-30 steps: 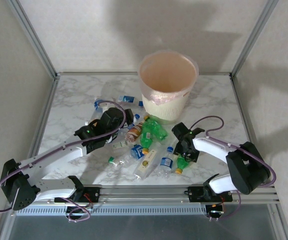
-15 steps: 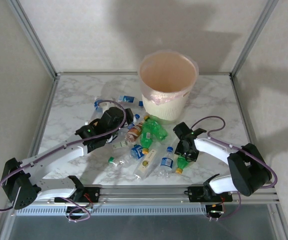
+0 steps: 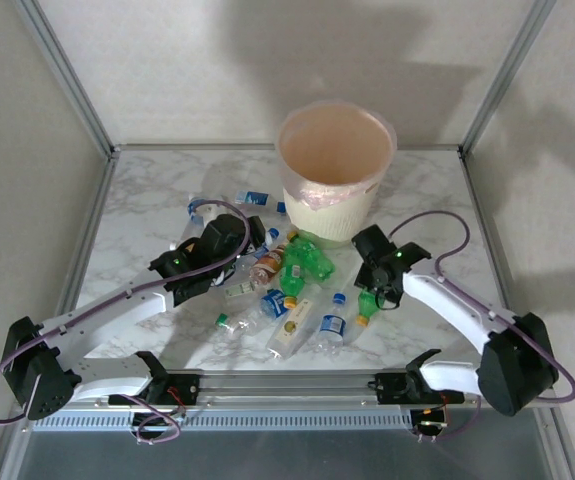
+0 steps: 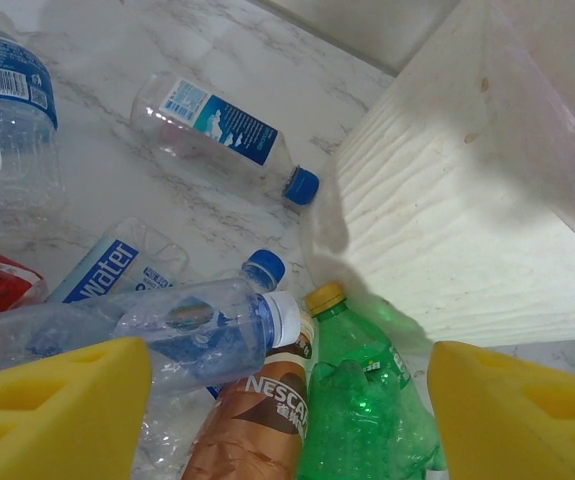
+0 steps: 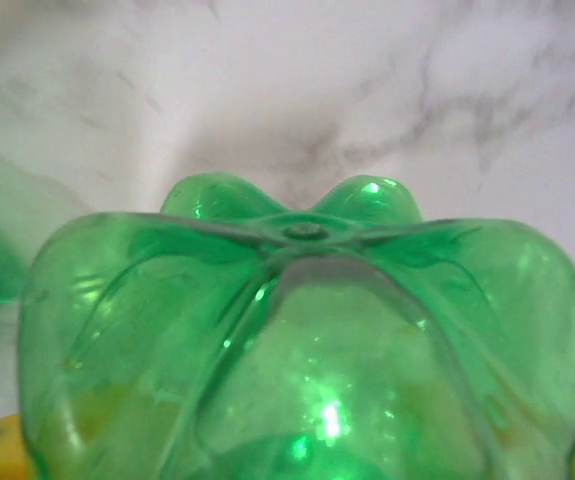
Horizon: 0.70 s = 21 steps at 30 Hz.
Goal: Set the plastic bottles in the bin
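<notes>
The robot's right gripper needs to go up and swing outward over the bin's opening (image 3: 341, 145) to let go of the green bottle, since the bin's rim is higher than the hanging bottle.
The cream bin (image 3: 339, 214) with its pinkish liner stands at the back centre. Plastic bottles (image 3: 289, 296) lie in a heap in front of it: clear ones with blue caps, green ones and a brown one. My right gripper (image 3: 378, 283) is shut on a green bottle (image 3: 366, 303), which hangs orange cap down just above the table. In the right wrist view that green bottle's base (image 5: 302, 340) sits between the jaws. My left gripper (image 4: 287, 420) hovers open over a clear white-capped bottle (image 4: 172, 325), a brown Nescafe bottle (image 4: 257, 420) and a green bottle (image 4: 362, 390).
The bin's ribbed wall (image 4: 447, 230) rises close on the right of the left gripper. More clear bottles (image 3: 252, 199) lie to the left of the bin. Aluminium frame posts (image 3: 87, 110) and walls bound the marble table (image 3: 437, 210).
The right gripper has closed on the green bottle and carried it up and back toward the bin. The left gripper has narrowed slightly and stayed over the heap.
</notes>
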Each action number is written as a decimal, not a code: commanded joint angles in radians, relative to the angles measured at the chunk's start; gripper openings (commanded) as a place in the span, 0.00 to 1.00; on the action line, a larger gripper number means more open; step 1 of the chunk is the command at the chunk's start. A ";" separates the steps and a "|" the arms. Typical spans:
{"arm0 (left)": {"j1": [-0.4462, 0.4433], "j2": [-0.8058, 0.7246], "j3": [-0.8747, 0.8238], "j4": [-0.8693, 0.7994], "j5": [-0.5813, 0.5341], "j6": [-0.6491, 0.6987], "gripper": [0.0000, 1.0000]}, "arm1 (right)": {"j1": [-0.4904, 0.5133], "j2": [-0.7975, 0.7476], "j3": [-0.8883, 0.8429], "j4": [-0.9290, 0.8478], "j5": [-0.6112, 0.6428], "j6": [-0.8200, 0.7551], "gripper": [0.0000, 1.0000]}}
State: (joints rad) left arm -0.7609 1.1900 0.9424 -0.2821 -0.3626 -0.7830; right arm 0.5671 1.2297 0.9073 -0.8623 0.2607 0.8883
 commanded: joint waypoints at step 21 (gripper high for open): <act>0.044 -0.004 -0.001 -0.015 0.008 -0.012 0.72 | -0.015 0.278 1.102 -0.157 0.132 -0.263 0.52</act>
State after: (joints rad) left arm -0.7269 1.1900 0.9405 -0.2821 -0.3588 -0.7902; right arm 0.5652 1.4513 1.9247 -0.9993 0.3740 0.6727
